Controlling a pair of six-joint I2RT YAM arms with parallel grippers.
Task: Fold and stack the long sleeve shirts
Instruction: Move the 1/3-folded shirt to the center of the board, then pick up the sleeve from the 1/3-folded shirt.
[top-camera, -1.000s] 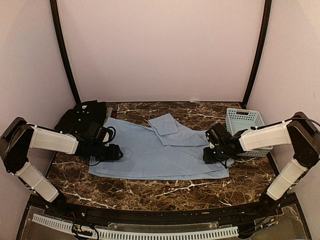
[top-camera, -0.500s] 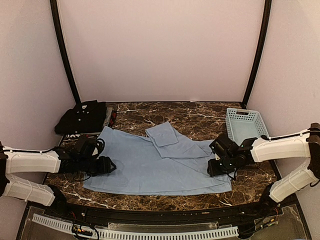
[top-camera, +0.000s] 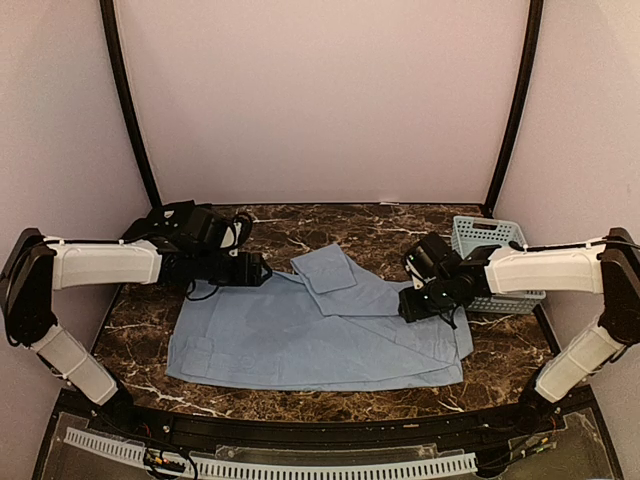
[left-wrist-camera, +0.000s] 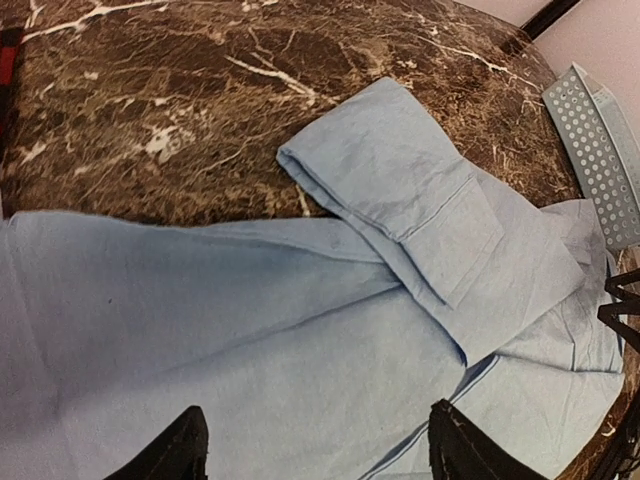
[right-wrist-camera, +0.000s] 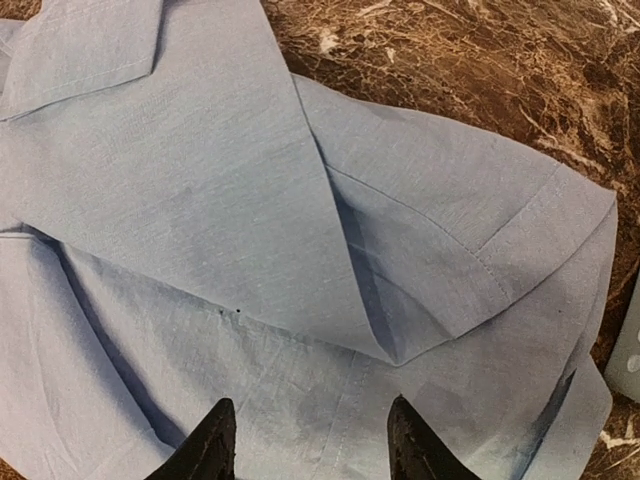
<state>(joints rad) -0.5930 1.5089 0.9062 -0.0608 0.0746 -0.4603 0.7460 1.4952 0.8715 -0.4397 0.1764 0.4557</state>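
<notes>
The folded-back sleeve end lies to the right in the top view, so I will next swing my left gripper across, turn it and lower it onto the sleeve's cuff.
The light blue shirt lies spread flat on the marble table, one sleeve folded back over its far part. The black shirt lies folded at the back left, partly hidden behind my left arm. My left gripper hovers open and empty over the blue shirt's far left edge; in the left wrist view the blue cloth lies below its spread fingers. My right gripper is open and empty above the shirt's right part; the right wrist view shows folded cloth beneath.
A pale blue lattice basket stands at the back right, just behind my right arm; its rim shows in the left wrist view. Black frame posts rise at both back corners. The shirt's near hem lies close to the table's front edge.
Both grippers first dragged the blue shirt toward the front. My left gripper has since let go and swung from the shirt's left side to its far edge. My right gripper moved back and left.
</notes>
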